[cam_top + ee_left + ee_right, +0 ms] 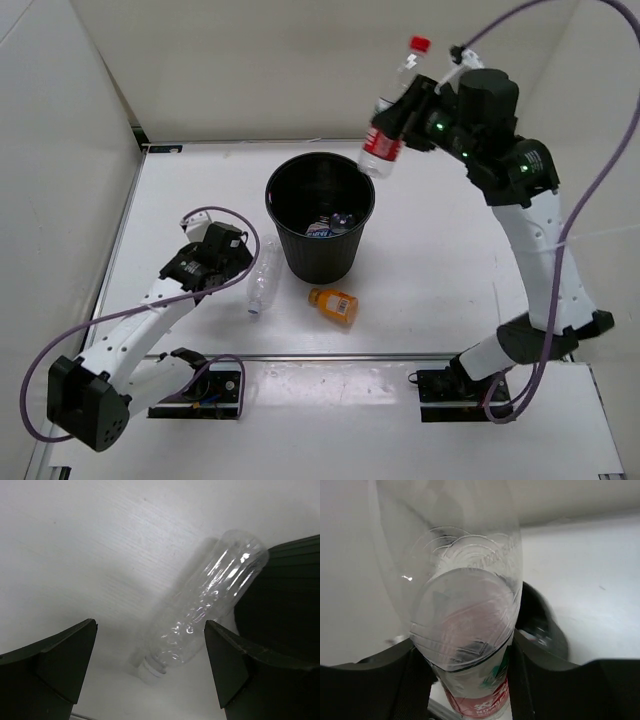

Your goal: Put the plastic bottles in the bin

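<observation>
The clear bottle lies slanted to my open fingers, so I need to turn my left gripper, lower it toward the bin (320, 218) and close on the bottle's middle (264, 274).
The black bin (320, 218) stands mid-table with bottles lying inside it (330, 226). My right gripper (405, 112) is shut on the red-label bottle (390, 120), held tilted with its base over the bin's far right rim; it fills the right wrist view (470, 630), with the bin (542, 625) behind. A clear unlabelled bottle (262, 280) lies left of the bin, also in the left wrist view (205, 605). My left gripper (235, 262) is open just left of it, jaws wide. The orange bottle (334, 305) lies in front of the bin.
White walls enclose the table on the left, back and right. The bin's wall (285, 600) shows at the right of the left wrist view. Purple cables loop from both arms.
</observation>
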`<state>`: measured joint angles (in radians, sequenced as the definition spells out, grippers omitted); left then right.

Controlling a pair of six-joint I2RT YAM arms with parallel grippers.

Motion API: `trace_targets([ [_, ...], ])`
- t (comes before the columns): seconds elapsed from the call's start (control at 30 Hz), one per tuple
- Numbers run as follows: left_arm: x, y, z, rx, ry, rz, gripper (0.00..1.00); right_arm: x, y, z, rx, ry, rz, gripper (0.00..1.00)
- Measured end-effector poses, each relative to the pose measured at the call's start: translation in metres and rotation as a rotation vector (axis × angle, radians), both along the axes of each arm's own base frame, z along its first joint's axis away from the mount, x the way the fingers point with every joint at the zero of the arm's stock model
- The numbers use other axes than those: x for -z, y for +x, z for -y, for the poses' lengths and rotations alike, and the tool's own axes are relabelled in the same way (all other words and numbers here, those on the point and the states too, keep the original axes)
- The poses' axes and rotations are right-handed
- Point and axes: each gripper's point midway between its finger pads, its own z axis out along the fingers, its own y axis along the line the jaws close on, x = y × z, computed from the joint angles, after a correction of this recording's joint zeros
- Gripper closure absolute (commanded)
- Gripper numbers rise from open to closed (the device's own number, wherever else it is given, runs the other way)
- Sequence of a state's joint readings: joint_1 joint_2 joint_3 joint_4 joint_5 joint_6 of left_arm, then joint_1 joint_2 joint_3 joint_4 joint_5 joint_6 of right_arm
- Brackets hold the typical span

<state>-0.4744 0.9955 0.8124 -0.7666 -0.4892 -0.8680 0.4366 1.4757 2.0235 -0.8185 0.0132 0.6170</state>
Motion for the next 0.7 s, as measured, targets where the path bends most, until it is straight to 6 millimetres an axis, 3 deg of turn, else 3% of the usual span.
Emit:
trace_targets([
  [0.07,0.019,0.0,0.002,0.019,0.007,-0.044,0.0,-0.033,-0.011,-0.035,-0.093,0.013,0.083,0.46],
  [0.13,0.035,-0.001,0.004,0.04,0.013,-0.09,0.0,-0.037,-0.007,-0.07,-0.163,0.006,0.105,0.18],
  [0.17,0.041,0.001,0.005,0.05,0.014,-0.106,0.0,-0.028,-0.006,-0.083,-0.195,-0.01,0.093,0.05],
  [0.2,0.045,0.002,0.006,0.061,0.012,-0.117,0.0,-0.008,-0.001,-0.098,-0.226,-0.038,0.05,0.0],
  [0.3,0.048,0.011,0.013,0.098,-0.001,-0.116,0.0,0.069,0.009,-0.121,-0.263,-0.159,-0.135,0.0],
  [0.37,0.049,0.017,0.018,0.136,-0.012,-0.108,0.0,0.112,0.006,-0.118,-0.25,-0.238,-0.242,0.0],
  [0.47,0.046,0.027,0.034,0.231,-0.054,-0.062,0.0,0.135,-0.008,-0.094,-0.214,-0.303,-0.303,0.0],
  [0.53,0.048,0.031,0.043,0.288,-0.079,-0.042,0.0,0.122,-0.021,-0.075,-0.194,-0.295,-0.288,0.0],
  [0.7,0.073,0.032,0.061,0.414,-0.118,-0.064,0.0,0.042,-0.056,-0.034,-0.143,-0.169,-0.11,0.0],
])
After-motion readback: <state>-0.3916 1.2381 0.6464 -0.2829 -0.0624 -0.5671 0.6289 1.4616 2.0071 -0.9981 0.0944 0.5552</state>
